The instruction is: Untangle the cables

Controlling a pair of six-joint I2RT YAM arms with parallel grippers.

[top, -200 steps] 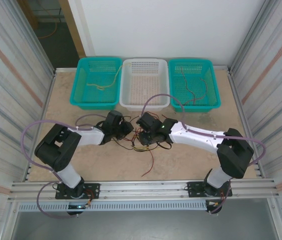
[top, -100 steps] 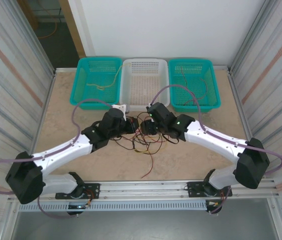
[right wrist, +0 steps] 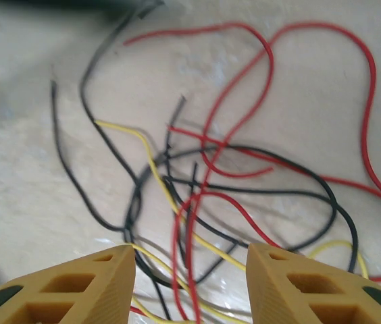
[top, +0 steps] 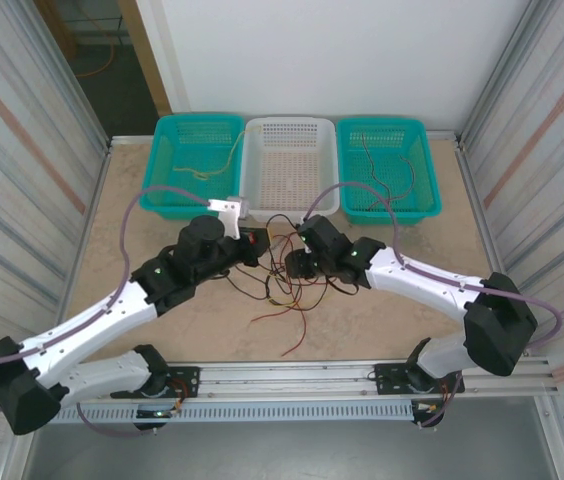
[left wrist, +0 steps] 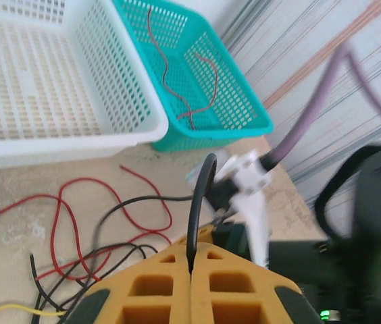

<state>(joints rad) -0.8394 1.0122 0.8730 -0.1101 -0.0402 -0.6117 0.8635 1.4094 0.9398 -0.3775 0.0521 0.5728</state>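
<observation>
The black cable (left wrist: 198, 202) needs to go up and outward with my left gripper, over the bottom of the white basket, and be released there. The basket stands outward of the gripper.
A tangle of thin red, black and yellow cables (top: 287, 292) lies on the table in front of the baskets. My left gripper (top: 253, 244) is shut on a black cable (left wrist: 198, 202), which rises in an arc out of the closed yellow fingertips (left wrist: 192, 260). More loose red and black strands (left wrist: 96, 229) lie on the table below it. My right gripper (top: 298, 266) hovers over the tangle, open (right wrist: 190, 260). Red, black and yellow strands (right wrist: 204, 175) cross the gap between its fingers without touching either one.
Three baskets stand in a row at the back. The left teal basket (top: 152, 178) holds a yellow strand, the white basket (top: 289, 211) sits in the middle, and the right teal basket (top: 430, 182) holds red strands. Metal walls close in both sides.
My left arm has stretched out from its folded pose, and its gripper has drawn the black cable up toward the white basket. The right gripper stayed over the tangle, shifting only slightly.
</observation>
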